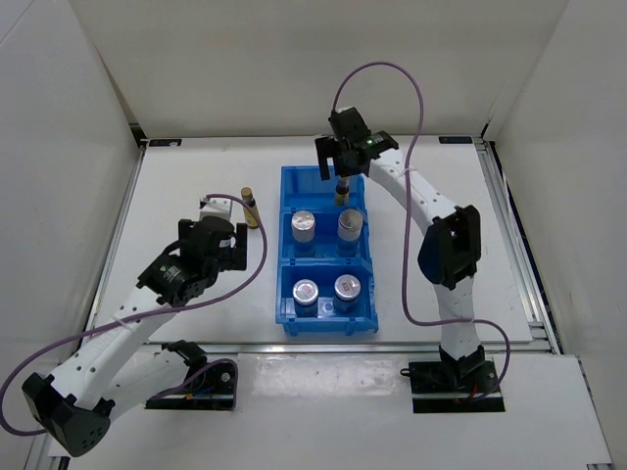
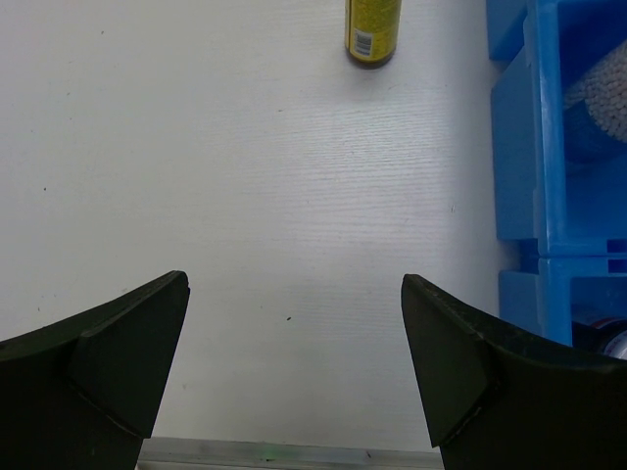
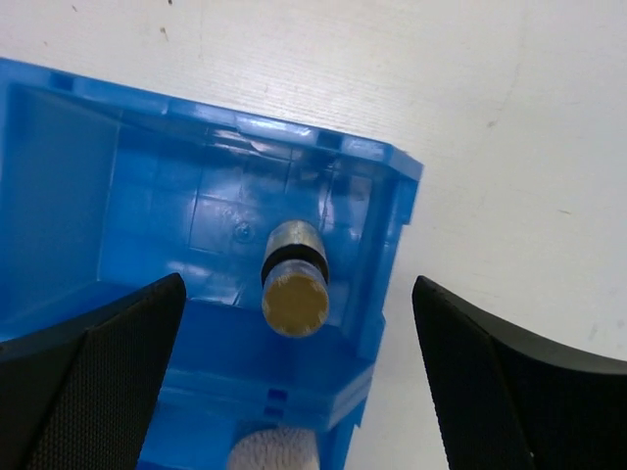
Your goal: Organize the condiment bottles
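The second brown bottle stands outside the bin, so my left gripper will next reach outward, nearer the bin [image 1: 285, 211], and lower its open fingers around the bottle's gold cap.
A blue bin [image 1: 285, 211] holds several silver-lidded jars: two in its middle compartment [image 1: 304, 223] [image 1: 350, 221] and two in the near one [image 1: 307, 292] [image 1: 347, 287]. A brown bottle with a gold cap [image 1: 341, 191] [image 3: 295, 302] stands upright in the far compartment. My right gripper [image 1: 341, 162] [image 3: 299, 286] hangs directly above it, open, its fingers well clear of the cap. A second brown bottle [image 1: 251, 209] [image 2: 372, 34] stands on the table left of the bin. My left gripper [image 1: 220, 213] [image 2: 294, 279] is open and empty, short of that bottle.
The bin's blue wall [image 2: 549, 147] runs along the right of the left wrist view. In the right wrist view the bin's far corner [image 3: 397, 166] meets bare white table. White walls enclose the table on three sides.
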`<state>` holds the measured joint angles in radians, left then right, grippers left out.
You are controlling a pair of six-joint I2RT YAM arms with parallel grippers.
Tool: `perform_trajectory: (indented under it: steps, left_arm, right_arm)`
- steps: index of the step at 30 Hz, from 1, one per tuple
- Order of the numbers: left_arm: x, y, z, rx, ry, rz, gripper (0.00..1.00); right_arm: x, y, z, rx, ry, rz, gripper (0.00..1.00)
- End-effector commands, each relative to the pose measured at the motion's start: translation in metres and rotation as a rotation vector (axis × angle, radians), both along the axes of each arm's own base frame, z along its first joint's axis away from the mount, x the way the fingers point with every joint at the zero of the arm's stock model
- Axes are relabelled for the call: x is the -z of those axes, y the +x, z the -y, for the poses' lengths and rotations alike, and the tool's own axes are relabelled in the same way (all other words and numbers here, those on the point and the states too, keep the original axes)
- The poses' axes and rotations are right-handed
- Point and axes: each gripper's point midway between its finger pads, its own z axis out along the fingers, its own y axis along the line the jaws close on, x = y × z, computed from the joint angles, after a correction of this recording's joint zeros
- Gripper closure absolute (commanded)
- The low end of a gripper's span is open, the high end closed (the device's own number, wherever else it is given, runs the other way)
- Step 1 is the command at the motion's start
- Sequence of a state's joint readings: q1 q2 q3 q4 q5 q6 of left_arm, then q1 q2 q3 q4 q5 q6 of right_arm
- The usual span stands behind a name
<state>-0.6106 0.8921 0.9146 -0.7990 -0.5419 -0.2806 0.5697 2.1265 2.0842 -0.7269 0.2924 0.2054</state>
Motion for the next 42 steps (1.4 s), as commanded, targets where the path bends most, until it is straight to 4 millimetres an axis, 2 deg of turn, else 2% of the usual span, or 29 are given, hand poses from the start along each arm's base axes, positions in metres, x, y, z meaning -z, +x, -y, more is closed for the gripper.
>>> perform_trajectory:
  steps: [1, 2, 3, 5, 6, 7, 8, 9, 10, 11, 12, 14, 15, 16, 17, 18, 19, 20, 21, 22, 24, 25, 26, 27, 28, 32, 34, 40, 42]
  left_arm:
    - [-0.007, 0.004, 0.000, -0.008, -0.003, 0.028, 0.00]
    - [-0.007, 0.004, 0.000, -0.014, -0.011, 0.028, 0.00]
    - [-0.008, 0.004, -0.001, -0.021, -0.007, 0.032, 0.00]
    - [-0.008, 0.004, -0.001, -0.027, -0.015, 0.032, 0.00]
    - [-0.008, 0.004, 0.000, -0.038, -0.030, 0.034, 0.00]
    - [-0.005, 0.003, -0.002, -0.039, -0.031, 0.020, 0.00]
    - [-0.011, 0.003, -0.002, -0.037, -0.051, 0.032, 0.00]
    - [-0.009, 0.003, -0.001, -0.043, -0.081, 0.020, 0.00]
    - [-0.015, 0.003, 0.000, -0.048, -0.123, 0.031, 0.00]
    - [-0.014, 0.003, 0.001, -0.048, -0.149, 0.020, 0.00]
    - [-0.023, 0.006, 0.011, -0.034, -0.234, 0.026, 0.00]
    - [-0.020, 0.018, 0.013, -0.061, -0.302, 0.000, 0.00]
    - [-0.022, 0.023, 0.025, -0.028, -0.358, -0.018, 0.00]
    - [-0.027, 0.036, 0.025, -0.052, -0.404, 0.000, 0.00]
    - [-0.014, 0.047, 0.032, -0.053, -0.417, -0.063, 0.00]
    - [-0.021, 0.059, 0.034, -0.054, -0.429, -0.065, 0.00]
    - [-0.019, 0.068, 0.037, -0.063, -0.441, -0.086, 0.00]
    - [-0.002, 0.082, 0.040, -0.073, -0.441, -0.154, 0.00]
    - [-0.002, 0.091, 0.043, -0.060, -0.446, -0.170, 0.00]
    - [-0.016, 0.103, 0.050, -0.041, -0.464, -0.151, 0.00]
    - [-0.005, 0.121, 0.055, -0.044, -0.446, -0.185, 0.00]
    - [-0.017, 0.132, 0.057, -0.047, -0.446, -0.156, 0.00]
    - [-0.017, 0.140, 0.054, -0.060, -0.423, -0.147, 0.00]
    - [-0.006, 0.148, 0.053, -0.067, -0.391, -0.166, 0.00]
    - [-0.011, 0.157, 0.051, -0.070, -0.375, -0.148, 0.00]
    - [0.009, 0.182, 0.035, -0.142, -0.263, -0.139, 0.00]
    - [0.028, 0.188, 0.030, -0.166, -0.219, -0.164, 0.03]
    - [0.045, 0.207, 0.026, -0.199, -0.182, -0.132, 0.13]
    - [0.046, 0.211, 0.029, -0.196, -0.179, -0.118, 0.20]
  right_arm:
    - [-0.123, -0.012, 0.027, 0.068, 0.070, 0.212, 0.00]
    - [-0.132, -0.022, 0.036, 0.079, 0.058, 0.210, 0.00]
    - [-0.155, -0.036, 0.050, 0.099, 0.062, 0.247, 0.00]
    - [-0.165, -0.057, 0.067, 0.096, 0.041, 0.248, 0.00]
    - [-0.181, -0.083, 0.080, 0.094, 0.044, 0.260, 0.00]
    - [-0.163, -0.097, 0.093, 0.105, -0.005, 0.214, 0.00]
    - [-0.160, -0.110, 0.106, 0.120, -0.035, 0.200, 0.00]
    - [-0.172, -0.134, 0.131, 0.156, -0.057, 0.224, 0.00]
    - [-0.166, -0.147, 0.142, 0.165, -0.079, 0.213, 0.00]
    - [-0.142, -0.161, 0.153, 0.166, -0.129, 0.160, 0.00]
    - [-0.149, -0.183, 0.169, 0.188, -0.107, 0.179, 0.00]
    - [-0.137, -0.206, 0.186, 0.232, -0.116, 0.155, 0.00]
    - [-0.128, -0.222, 0.198, 0.251, -0.118, 0.143, 0.00]
    - [-0.120, -0.234, 0.204, 0.269, -0.118, 0.115, 0.00]
    - [-0.118, -0.246, 0.211, 0.279, -0.104, 0.119, 0.00]
    - [-0.103, -0.253, 0.216, 0.275, -0.132, 0.087, 0.00]
    - [-0.097, -0.260, 0.220, 0.274, -0.145, 0.071, 0.00]
    - [-0.094, -0.265, 0.224, 0.266, -0.152, 0.074, 0.00]
    - [-0.088, -0.270, 0.230, 0.275, -0.179, 0.064, 0.00]
    - [-0.081, -0.274, 0.236, 0.292, -0.210, 0.066, 0.00]
    - [-0.083, -0.282, 0.235, 0.276, -0.166, 0.077, 0.00]
    - [-0.079, -0.286, 0.237, 0.282, -0.167, 0.067, 0.00]
    - [-0.078, -0.288, 0.239, 0.283, -0.163, 0.071, 0.00]
    - [-0.073, -0.290, 0.240, 0.289, -0.162, 0.065, 0.00]
    - [-0.073, -0.294, 0.242, 0.290, -0.154, 0.073, 0.00]
    - [-0.073, -0.294, 0.243, 0.294, -0.122, 0.107, 0.00]
    - [-0.074, -0.294, 0.243, 0.295, -0.111, 0.120, 0.00]
    - [-0.071, -0.292, 0.232, 0.249, -0.104, 0.112, 0.00]
    - [-0.071, -0.292, 0.232, 0.249, -0.104, 0.112, 0.00]
